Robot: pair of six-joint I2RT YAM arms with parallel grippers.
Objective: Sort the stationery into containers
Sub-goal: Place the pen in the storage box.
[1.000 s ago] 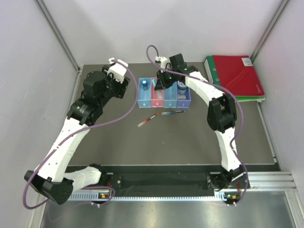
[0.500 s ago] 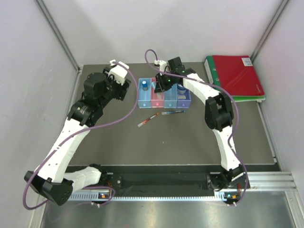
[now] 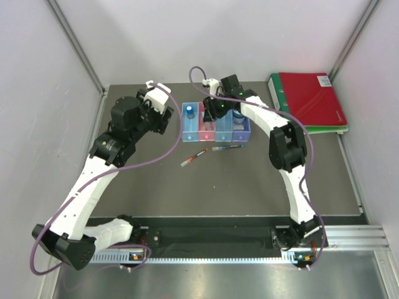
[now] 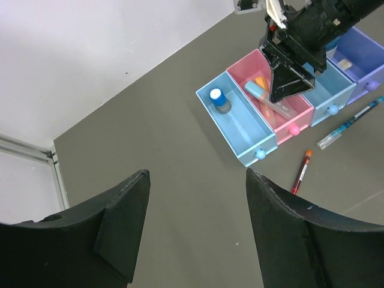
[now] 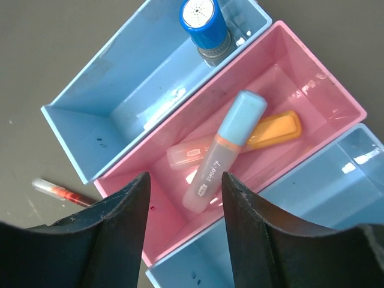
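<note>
My right gripper is above the dark pen and farther from my base than the pen is. Next it needs to move back past the bins and down onto the dark pen's middle (image 3: pixel 228 147).
The containers are four joined bins at mid-table: light blue (image 3: pixel 187 129), pink (image 3: pixel 205 132), light blue (image 3: pixel 222 132), purple (image 3: pixel 241 132). My right gripper (image 3: pixel 215 112) hangs open and empty just above the pink bin (image 5: pixel 312 90). In that bin lie a blue-capped highlighter (image 5: pixel 225 150) and an orange-capped one (image 5: pixel 270 132). A blue-capped bottle (image 5: pixel 204 24) stands in the left light blue bin (image 5: pixel 108 90). A red pen (image 3: pixel 194 157) and a dark pen (image 3: pixel 227 147) lie on the table in front of the bins. My left gripper (image 4: pixel 197 177) is open and empty, left of the bins.
A red binder (image 3: pixel 312 96) lies on a green one (image 3: pixel 327 129) at the back right. A round blue item (image 3: pixel 239 116) shows by the purple bin, partly hidden by my right arm. White walls close in the back and both sides.
My right gripper has shifted slightly left over the bins. My left gripper has edged a little toward the bins. The pens have not moved.
</note>
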